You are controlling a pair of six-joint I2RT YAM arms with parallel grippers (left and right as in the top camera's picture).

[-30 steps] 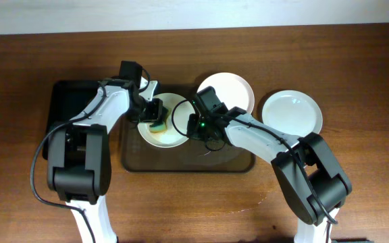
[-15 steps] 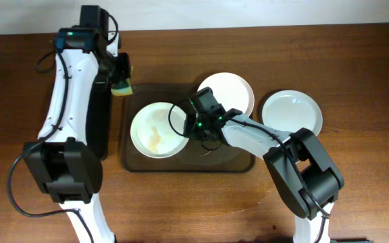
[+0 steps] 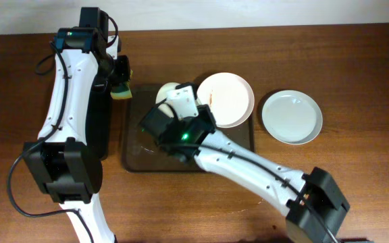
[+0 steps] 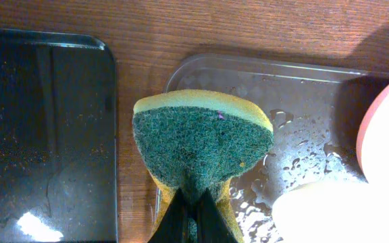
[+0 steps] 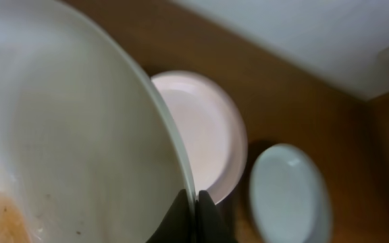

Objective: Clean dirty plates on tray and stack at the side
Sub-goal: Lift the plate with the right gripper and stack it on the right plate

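Observation:
I need to carry the tilted white plate (image 5: 66, 135) in my right gripper past the second plate next. Then I should turn it flat and lower it onto the third plate, which is beside the tray (image 3: 132, 156).
My right gripper (image 5: 196, 202) is shut on the rim of a white plate (image 5: 66, 135) with a brown-orange smear and holds it tilted above the dark brown tray (image 3: 132, 156). In the overhead view only its far edge (image 3: 165, 90) shows behind my wrist. A second plate (image 3: 225, 99) lies on the tray's far right corner. A third plate (image 3: 291, 117) lies on the table to the right of the tray. My left gripper (image 4: 196, 216) is shut on a green and yellow sponge (image 4: 201, 138) and holds it over the tray's far left corner (image 3: 121, 88).
A glossy black tray (image 3: 98, 128) lies left of the brown tray, under my left arm. The brown tray's surface is wet with droplets (image 4: 289, 162). My right arm (image 3: 248, 165) crosses the tray's front right part.
My left gripper took the sponge off the smeared plate to the tray's far left corner and now stays still. My right gripper has lifted and tilted that plate off the tray.

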